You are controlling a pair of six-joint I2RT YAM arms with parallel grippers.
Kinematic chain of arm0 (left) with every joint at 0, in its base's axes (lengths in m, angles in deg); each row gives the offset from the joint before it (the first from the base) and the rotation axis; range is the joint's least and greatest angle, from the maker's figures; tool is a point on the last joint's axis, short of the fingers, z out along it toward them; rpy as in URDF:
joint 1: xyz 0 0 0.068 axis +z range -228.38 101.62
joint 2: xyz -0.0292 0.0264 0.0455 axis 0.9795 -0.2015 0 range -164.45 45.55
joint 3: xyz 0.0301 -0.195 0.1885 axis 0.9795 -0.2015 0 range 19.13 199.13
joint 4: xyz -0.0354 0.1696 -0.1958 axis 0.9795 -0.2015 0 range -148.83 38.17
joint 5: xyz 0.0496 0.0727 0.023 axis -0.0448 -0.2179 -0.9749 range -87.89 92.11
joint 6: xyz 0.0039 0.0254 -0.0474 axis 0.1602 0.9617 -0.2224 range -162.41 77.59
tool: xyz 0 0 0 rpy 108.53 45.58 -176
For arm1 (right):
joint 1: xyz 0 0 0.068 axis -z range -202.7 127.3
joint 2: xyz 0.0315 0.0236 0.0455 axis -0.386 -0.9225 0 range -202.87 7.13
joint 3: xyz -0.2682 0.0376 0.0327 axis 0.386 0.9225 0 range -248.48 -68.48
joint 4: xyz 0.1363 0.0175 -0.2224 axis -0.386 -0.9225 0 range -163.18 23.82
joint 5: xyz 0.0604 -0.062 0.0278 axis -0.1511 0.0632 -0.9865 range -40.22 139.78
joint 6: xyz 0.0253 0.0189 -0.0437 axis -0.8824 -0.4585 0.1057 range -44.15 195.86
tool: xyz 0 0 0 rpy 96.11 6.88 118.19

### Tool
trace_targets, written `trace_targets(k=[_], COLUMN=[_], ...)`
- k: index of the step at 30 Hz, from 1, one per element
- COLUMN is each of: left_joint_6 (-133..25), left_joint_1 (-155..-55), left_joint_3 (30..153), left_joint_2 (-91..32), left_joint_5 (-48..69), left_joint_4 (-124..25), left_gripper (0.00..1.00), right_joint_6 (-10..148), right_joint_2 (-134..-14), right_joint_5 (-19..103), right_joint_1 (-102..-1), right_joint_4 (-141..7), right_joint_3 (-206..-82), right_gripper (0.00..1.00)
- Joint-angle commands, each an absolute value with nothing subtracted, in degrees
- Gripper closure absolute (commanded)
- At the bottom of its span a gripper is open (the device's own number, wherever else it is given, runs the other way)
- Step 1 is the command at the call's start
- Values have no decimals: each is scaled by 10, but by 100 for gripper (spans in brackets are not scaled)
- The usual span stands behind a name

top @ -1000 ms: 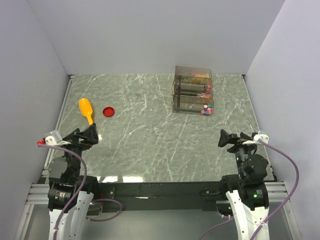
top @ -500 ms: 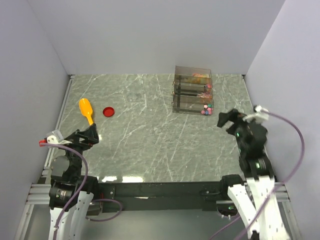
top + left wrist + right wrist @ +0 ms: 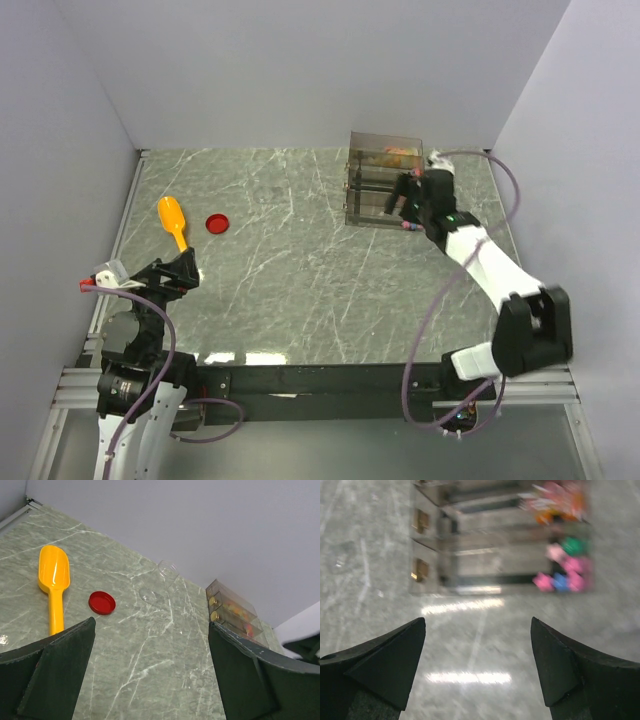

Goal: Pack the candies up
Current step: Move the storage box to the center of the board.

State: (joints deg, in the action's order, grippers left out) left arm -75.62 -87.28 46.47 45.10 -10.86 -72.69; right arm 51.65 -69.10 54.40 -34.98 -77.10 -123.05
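Observation:
The right gripper moves outward and down next, left in the top view, onto the box's thin gold-knobbed edge (image 3: 347, 207) (image 3: 420, 570), as candies lie at its opposite end.
The candies (image 3: 564, 575), small pink, blue and green wrapped sweets, lie in the near right end of a clear compartment box (image 3: 500, 535). Orange and pink ones (image 3: 555, 510) lie in a farther compartment. In the top view the box (image 3: 372, 178) stands at the far right of the table, with orange candies (image 3: 400, 155) at its back. My right gripper (image 3: 405, 203) is open and empty just in front of the box, its jaws wide apart in the right wrist view (image 3: 477, 622). My left gripper (image 3: 186, 266) is open and empty at the near left (image 3: 151, 623). The candies also show in the left wrist view (image 3: 235, 611).
A yellow scoop (image 3: 172, 220) lies at the far left with a flat red lid (image 3: 217, 223) beside it; both also show in the left wrist view, the scoop (image 3: 54, 580) and the lid (image 3: 102, 602). A small clear cup (image 3: 168, 570) lies beyond the lid. Grey walls enclose the marble table (image 3: 300, 290).
My right arm has stretched from the near right edge out to the clear box and now points down in front of it. The left arm has barely moved.

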Motion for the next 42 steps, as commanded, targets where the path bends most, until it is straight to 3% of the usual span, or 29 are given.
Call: trace_targets(k=[1,11,21,31,34,38,42], left_joint_6=[-748,-743,-740,-738,-738,-738,-737], left_joint_1=[-874,-874,-874,-874,-874,-874,-874], left_joint_3=[462,462,461,464,464,466,468], left_joint_2=[550,540,534,530,531,531,532], left_joint_5=[-110,-106,-98,-95,-92,-93,-94], left_joint_4=[-711,-712,-710,-712,-712,-716,-721], left_gripper=[1,1,1,1,0,1,1], right_joint_6=[526,516,563,548,561,582,611], right_joint_2=[-777,-1030,-1155,-1208,-1203,-1187,-1151], right_joint_5=[542,616,603,612,605,601,598], right_joint_1=[-385,-450,-462,-462,-462,-467,-476], right_joint_4=[-701,-677,-674,-723,-724,-730,-728], right_joint_3=[-1316,-1524,-1655,-1703,-1697,-1680,-1637], right_gripper=[9,23,45,54,66,100,100])
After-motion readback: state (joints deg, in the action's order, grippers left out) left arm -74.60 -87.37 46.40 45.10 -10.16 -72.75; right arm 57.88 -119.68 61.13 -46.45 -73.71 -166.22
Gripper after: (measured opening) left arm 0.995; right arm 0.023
